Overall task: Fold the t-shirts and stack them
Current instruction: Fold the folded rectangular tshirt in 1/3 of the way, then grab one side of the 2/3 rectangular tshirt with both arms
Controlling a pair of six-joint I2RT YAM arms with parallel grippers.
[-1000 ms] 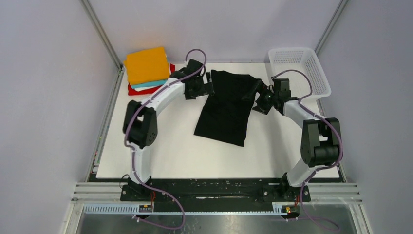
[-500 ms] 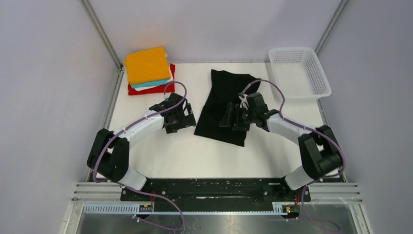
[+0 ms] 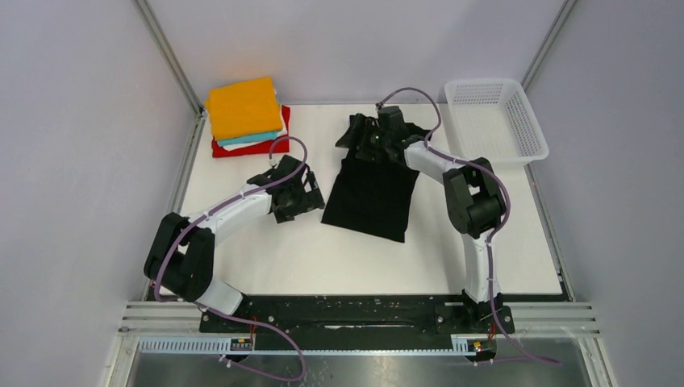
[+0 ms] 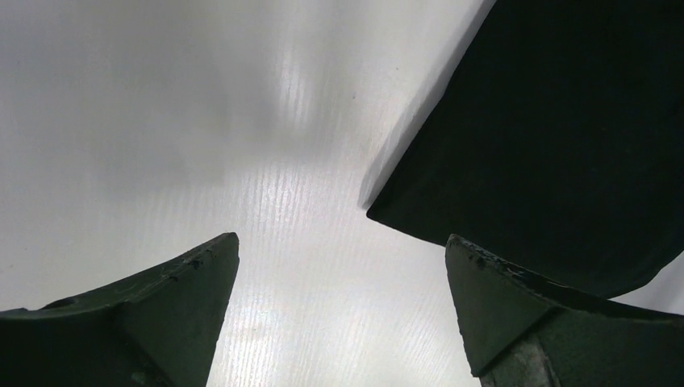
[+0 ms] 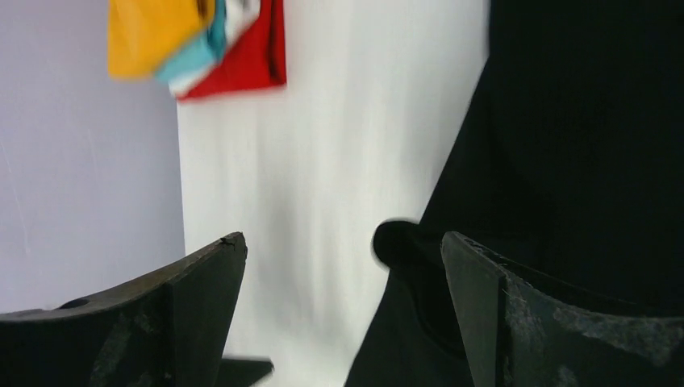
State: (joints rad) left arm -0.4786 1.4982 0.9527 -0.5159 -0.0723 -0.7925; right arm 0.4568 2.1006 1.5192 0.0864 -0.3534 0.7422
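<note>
I should lower my left gripper to its right in the top view and pinch the shirt there, since the shirt's near corner [image 3: 325, 222] [image 4: 381, 210] is below it and toward that side.
The large black t-shirt [image 3: 371, 193] lies flat on the white table, partly folded into a long strip. My left gripper [image 3: 310, 196] is open and empty just left of the shirt's near left corner; the left wrist view shows that corner [image 4: 565, 121] up and right of the gripper [image 4: 341, 237]. My right gripper [image 3: 353, 138] is open over the shirt's far left end; in its wrist view the gripper [image 5: 344, 235] is empty, with black cloth [image 5: 581, 121] by the right finger. The folded stack sits at the back left: orange [image 3: 242, 106] on top, teal [image 3: 250, 137], red [image 3: 250, 147] at the bottom.
A white mesh basket [image 3: 496, 117] stands at the back right corner. Grey walls and metal frame posts close the table on three sides. The stack also shows in the right wrist view [image 5: 153, 32], against the left wall.
My left gripper came from the shirt's far left end down to its near left corner, then stayed. My right gripper swung from the right sleeve across the shirt to its far left end.
</note>
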